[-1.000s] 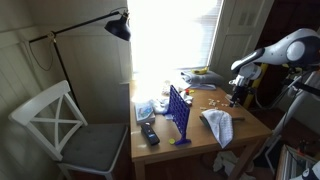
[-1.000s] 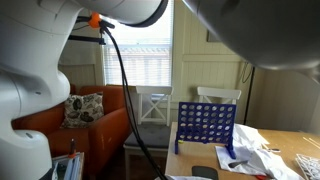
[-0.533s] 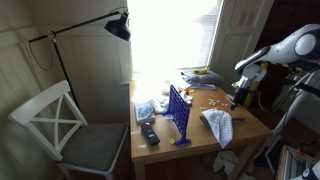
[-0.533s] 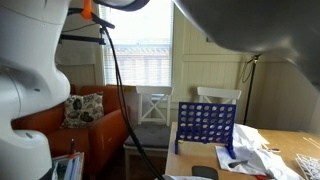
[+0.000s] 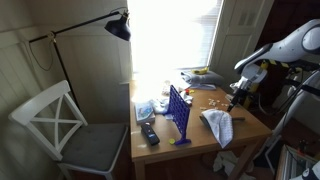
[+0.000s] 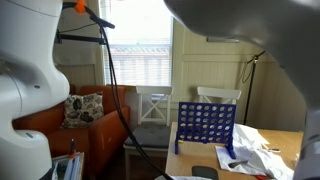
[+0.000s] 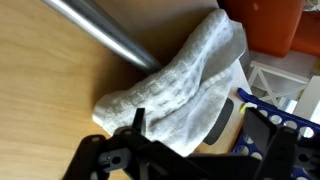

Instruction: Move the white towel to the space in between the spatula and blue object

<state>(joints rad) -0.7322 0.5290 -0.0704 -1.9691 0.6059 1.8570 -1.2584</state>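
Observation:
I need to lower my gripper next onto the crumpled white towel (image 5: 217,124), slightly toward the blue object, because the towel is still below my open fingers.
The white towel (image 5: 217,124) lies crumpled on the wooden table (image 5: 200,140), to the right of the upright blue object (image 5: 178,110) (image 6: 205,127). In the wrist view the towel (image 7: 180,80) fills the middle. It lies across the spatula: the grey handle (image 7: 100,32) comes out at the upper left and the dark head (image 7: 222,115) shows at the towel's lower edge, beside the blue object (image 7: 272,125). My gripper (image 5: 240,95) (image 7: 205,142) hangs open above the towel's edge, holding nothing.
A black remote (image 5: 149,133) lies on the far side of the blue grid. Papers and small items (image 5: 200,80) crowd the table by the window. A white chair (image 5: 60,120) and a floor lamp (image 5: 118,25) stand beside the table. The robot arm blurs the foreground (image 6: 40,90).
The arm's upper links have shifted slightly. The gripper stays open at almost the same spot over the towel, and nothing on the table has moved.

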